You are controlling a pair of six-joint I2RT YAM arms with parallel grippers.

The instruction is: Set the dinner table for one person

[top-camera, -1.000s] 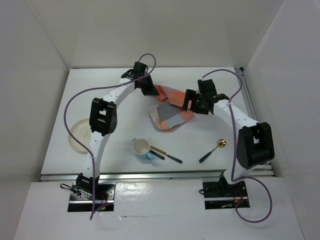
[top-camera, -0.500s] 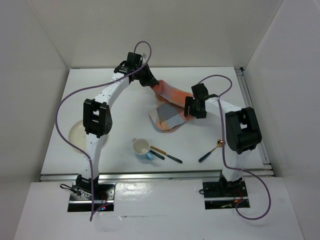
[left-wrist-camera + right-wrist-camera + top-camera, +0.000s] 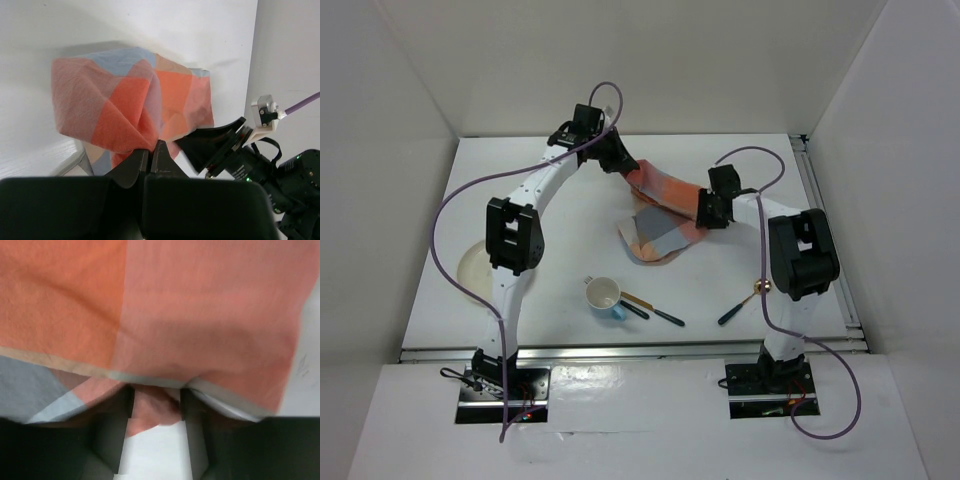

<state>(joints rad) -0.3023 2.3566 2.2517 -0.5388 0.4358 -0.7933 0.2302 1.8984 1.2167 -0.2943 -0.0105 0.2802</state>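
Observation:
I should next lift my left gripper, pull the mat's corner to the left in the top view and let it go, as bare tabletop is on that side of my gripper.
The orange-and-grey checked cloth mat [image 3: 660,230] lies crumpled on the white dinner table [image 3: 560,200], with its far corner lifted. My left gripper [image 3: 620,165] is shut on that raised corner. In the left wrist view, its fingertips [image 3: 150,150] pinch a fold of the cloth [image 3: 125,100]. My right gripper [image 3: 703,212] is at the cloth's right edge. In the right wrist view its jaws [image 3: 156,400] stand apart around a fold of the cloth [image 3: 175,305], with white table showing below.
A cream plate [image 3: 475,268] sits at the left, partly behind the left arm. A white cup with a blue handle [image 3: 604,295], black-handled cutlery [image 3: 655,312] and a gold spoon [image 3: 745,300] lie near the front. White walls enclose the table.
My right gripper has moved in onto the cloth's right edge and its jaws have narrowed. The left gripper lifted the cloth corner straight up, then held still.

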